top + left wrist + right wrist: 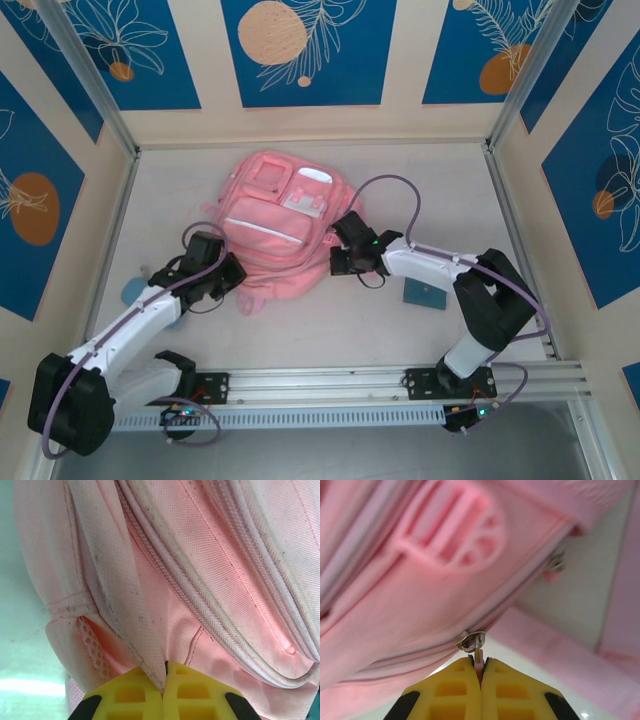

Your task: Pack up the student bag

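The sliders sit apart, so next my right gripper should draw the pink zipper pull toward the other metal slider.
The pink student bag (275, 225) lies flat in the middle of the table, front pockets up. At its lower left edge my left gripper (222, 275) is shut on a fold of the bag's pink fabric (145, 655), which is pinched between the yellow fingertips (135, 695). My right gripper (342, 258) is at the bag's right side, shut on a pink zipper pull (479, 662) that hangs from a metal slider (470, 641) on the bag's zipper line. The bag's fabric (420, 580) looms close above the right fingers.
A teal rectangular case (425, 293) lies on the table right of the bag, under the right forearm. A light blue object (133, 290) sits beside the left arm. Panelled walls enclose the table on three sides; a metal rail (400, 380) runs along the near edge.
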`<state>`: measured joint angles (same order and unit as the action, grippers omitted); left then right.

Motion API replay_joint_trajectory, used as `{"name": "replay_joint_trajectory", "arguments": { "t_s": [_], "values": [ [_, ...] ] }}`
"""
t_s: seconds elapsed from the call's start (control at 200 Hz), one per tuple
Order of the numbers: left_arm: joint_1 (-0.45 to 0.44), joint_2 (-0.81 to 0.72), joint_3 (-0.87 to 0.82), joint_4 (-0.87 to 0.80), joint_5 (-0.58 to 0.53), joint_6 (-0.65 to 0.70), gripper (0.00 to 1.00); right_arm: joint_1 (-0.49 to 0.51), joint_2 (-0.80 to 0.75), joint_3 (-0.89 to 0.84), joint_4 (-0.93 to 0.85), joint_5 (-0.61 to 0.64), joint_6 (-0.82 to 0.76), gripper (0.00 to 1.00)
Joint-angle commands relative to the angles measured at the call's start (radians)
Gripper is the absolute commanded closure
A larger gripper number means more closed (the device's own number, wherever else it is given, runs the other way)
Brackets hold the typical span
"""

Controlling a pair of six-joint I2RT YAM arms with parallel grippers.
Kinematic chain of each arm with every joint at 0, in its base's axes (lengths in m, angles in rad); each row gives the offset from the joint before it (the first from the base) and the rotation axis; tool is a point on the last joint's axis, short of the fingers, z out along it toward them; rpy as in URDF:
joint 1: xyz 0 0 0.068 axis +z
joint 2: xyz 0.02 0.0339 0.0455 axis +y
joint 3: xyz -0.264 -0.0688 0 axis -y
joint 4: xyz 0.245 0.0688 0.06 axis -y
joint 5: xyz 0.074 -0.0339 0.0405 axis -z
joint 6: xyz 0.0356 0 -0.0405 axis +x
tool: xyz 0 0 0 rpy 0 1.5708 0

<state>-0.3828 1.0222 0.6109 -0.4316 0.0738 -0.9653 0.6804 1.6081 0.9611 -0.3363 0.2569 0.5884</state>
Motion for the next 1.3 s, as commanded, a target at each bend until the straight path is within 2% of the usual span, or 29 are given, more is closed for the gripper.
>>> {"name": "replay_joint_trajectory", "arguments": {
  "t_s": [0.0, 0.205, 0.385, 0.43, 0.505, 0.585, 0.64, 0.71, 0.81, 0.905, 1.075, 1.14, 1.295],
  "values": [
    [0.008, -0.038, 0.041, -0.116, -0.047, 0.073, 1.0, -0.069, -0.017, -0.022, 0.018, -0.055, -0.057, 1.0],
    [0.009, -0.049, 0.044, -0.159, -0.037, 0.11, 1.0, -0.151, 0.003, -0.01, 0.01, -0.065, -0.061, 1.0],
    [0.006, -0.061, 0.05, -0.131, 0.036, 0.151, 1.0, -0.17, 0.014, 0.027, -0.033, -0.051, -0.065, 1.0],
    [0.005, -0.062, 0.065, -0.131, 0.052, 0.17, 0.99, -0.17, 0.0, 0.033, -0.041, -0.072, -0.073, 0.94],
    [0.002, -0.058, 0.107, -0.15, 0.056, 0.207, 0.74, -0.169, -0.041, 0.023, -0.039, -0.112, -0.093, 0.72],
    [-0.005, -0.043, 0.149, -0.173, 0.044, 0.262, 0.57, -0.171, -0.1, 0.001, -0.031, -0.12, -0.094, 0.49],
    [-0.009, -0.022, 0.174, -0.18, 0.036, 0.303, 0.5, -0.175, -0.137, -0.012, -0.036, -0.116, -0.093, 0.38],
    [-0.022, 0.017, 0.212, -0.192, 0.024, 0.354, 0.47, -0.185, -0.188, -0.028, -0.038, -0.115, -0.088, 0.27],
    [-0.073, 0.093, 0.299, -0.23, -0.028, 0.408, 0.45, -0.212, -0.233, -0.029, -0.051, -0.131, -0.091, 0.18],
    [-0.152, 0.193, 0.403, -0.265, -0.118, 0.461, 0.42, -0.24, -0.256, -0.024, -0.051, -0.141, -0.093, 0.15],
    [-0.328, 0.446, 0.651, -0.408, -0.371, 0.583, 0.41, -0.28, -0.263, -0.022, -0.047, -0.169, -0.091, 0.14],
    [-0.379, 0.544, 0.74, -0.46, -0.402, 0.643, 0.45, -0.298, -0.264, -0.023, -0.05, -0.181, -0.091, 0.13],
    [-0.474, 0.709, 0.88, -0.545, -0.5, 0.74, 0.45, -0.351, -0.279, -0.044, -0.049, -0.212, -0.074, 0.13]
  ]
}}
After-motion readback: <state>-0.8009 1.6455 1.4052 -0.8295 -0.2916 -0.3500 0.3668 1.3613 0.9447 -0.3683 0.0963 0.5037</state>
